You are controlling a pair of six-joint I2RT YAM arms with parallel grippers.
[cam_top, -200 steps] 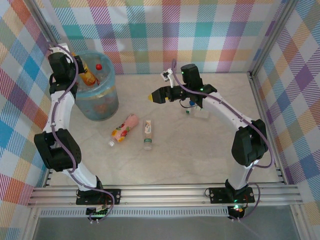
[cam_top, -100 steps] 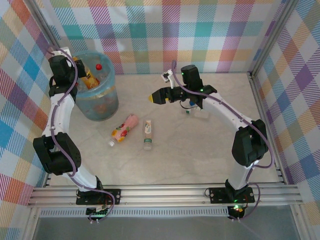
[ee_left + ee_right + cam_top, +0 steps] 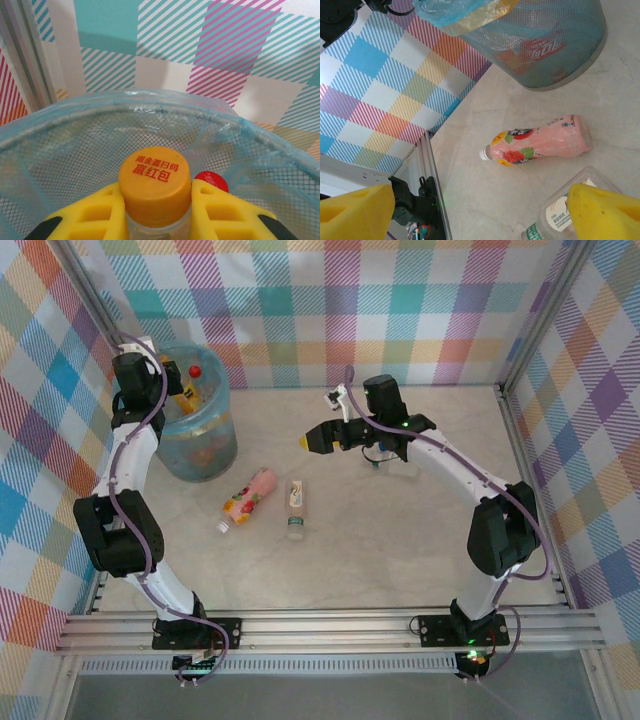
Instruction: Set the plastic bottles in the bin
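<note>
My left gripper comes down into the blue-lined bin next and releases the orange-capped plastic bottle inside, since the bin's opening [image 3: 206, 390] [image 3: 155, 129] lies just below.
My left gripper [image 3: 156, 202] is shut on an orange-capped plastic bottle [image 3: 155, 179], held upright over the mouth of the bin [image 3: 150, 102], a mesh basket lined with a blue bag. A red cap [image 3: 212, 180] shows just behind the right finger. From above, the left gripper [image 3: 170, 380] and its bottle [image 3: 183, 396] hang over the bin [image 3: 205, 455]. A pink bottle [image 3: 250, 495] and a green-white bottle [image 3: 295, 508] lie on the table. My right gripper [image 3: 315, 438] hovers open above them; its view shows the pink bottle [image 3: 540, 145] and the green-white one [image 3: 555, 220].
Another clear bottle [image 3: 398, 465] lies partly hidden under the right arm. Plaid walls close the table in at the back and sides. A metal rail [image 3: 330, 625] runs along the near edge. Red-labelled bottles [image 3: 540, 47] lie inside the bin.
The left arm has shifted a little to the right with the orange-capped bottle, further over the bin. The right arm has barely moved.
</note>
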